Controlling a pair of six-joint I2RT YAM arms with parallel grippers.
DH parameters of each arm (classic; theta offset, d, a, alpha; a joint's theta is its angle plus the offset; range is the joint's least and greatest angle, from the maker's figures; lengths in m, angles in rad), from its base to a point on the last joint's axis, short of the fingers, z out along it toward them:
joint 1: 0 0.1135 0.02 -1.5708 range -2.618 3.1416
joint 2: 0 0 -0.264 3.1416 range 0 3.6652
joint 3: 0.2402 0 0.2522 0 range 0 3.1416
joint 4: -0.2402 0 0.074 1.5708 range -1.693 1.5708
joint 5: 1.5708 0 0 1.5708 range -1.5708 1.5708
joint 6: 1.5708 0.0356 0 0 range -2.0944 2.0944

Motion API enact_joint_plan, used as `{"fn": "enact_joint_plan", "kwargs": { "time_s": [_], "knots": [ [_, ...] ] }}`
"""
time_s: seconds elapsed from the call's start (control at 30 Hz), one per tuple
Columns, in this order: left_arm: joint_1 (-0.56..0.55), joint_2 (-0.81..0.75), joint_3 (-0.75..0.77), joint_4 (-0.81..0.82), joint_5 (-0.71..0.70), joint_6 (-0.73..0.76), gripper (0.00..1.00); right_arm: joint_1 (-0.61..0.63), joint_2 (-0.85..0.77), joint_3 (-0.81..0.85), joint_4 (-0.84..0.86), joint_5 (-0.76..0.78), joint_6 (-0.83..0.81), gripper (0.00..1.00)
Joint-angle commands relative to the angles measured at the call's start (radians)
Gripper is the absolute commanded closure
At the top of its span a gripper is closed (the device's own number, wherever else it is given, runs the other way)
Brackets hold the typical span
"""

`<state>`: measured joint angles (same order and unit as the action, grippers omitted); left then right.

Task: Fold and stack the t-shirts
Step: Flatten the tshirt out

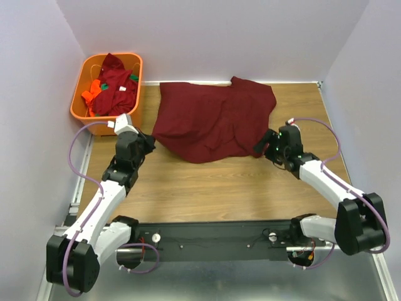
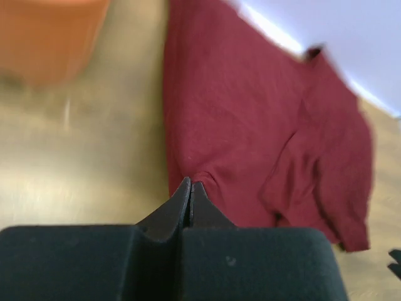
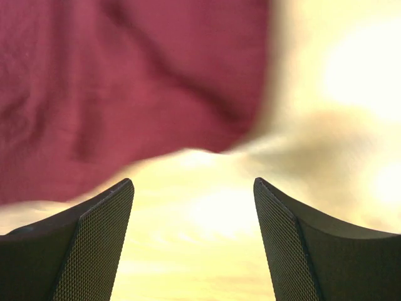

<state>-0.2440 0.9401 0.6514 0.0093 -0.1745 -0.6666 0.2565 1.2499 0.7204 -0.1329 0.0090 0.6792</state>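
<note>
I will next move my right gripper down onto the shirt's near corner away from the basket, because that corner is just past its open fingers, which are over bare table.
A dark maroon t-shirt (image 1: 213,119) lies spread and rumpled on the wooden table, reaching the back wall. My left gripper (image 1: 149,139) is at its near left corner; in the left wrist view the left gripper (image 2: 190,185) is shut with the edge of the shirt (image 2: 263,125) pinched at the tips. My right gripper (image 1: 262,145) is open and empty by the shirt's near right corner. In the right wrist view the right gripper (image 3: 193,191) has bare table between its fingers, with the shirt (image 3: 125,81) just beyond. More shirts, maroon, orange and green (image 1: 111,86), are heaped in the basket.
The orange plastic basket (image 1: 81,113) stands at the back left corner, also blurred at the top left of the left wrist view (image 2: 44,37). Pale walls close the left, back and right. Bare wood (image 1: 213,188) lies between the shirt and the arms' base rail.
</note>
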Motion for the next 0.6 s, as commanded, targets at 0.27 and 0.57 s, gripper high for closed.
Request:
{"fn": "enact_joint_plan", "kwargs": {
  "time_s": [0.27,0.57],
  "knots": [
    [0.002,-0.075,-0.105,0.1,-0.042,-0.085,1.0,-0.011,0.018,-0.036,0.024,0.223,0.04,0.18],
    [0.002,-0.07,-0.121,0.115,-0.013,-0.093,1.0,-0.01,0.167,0.001,0.078,0.1,0.109,0.25]
  ]
}}
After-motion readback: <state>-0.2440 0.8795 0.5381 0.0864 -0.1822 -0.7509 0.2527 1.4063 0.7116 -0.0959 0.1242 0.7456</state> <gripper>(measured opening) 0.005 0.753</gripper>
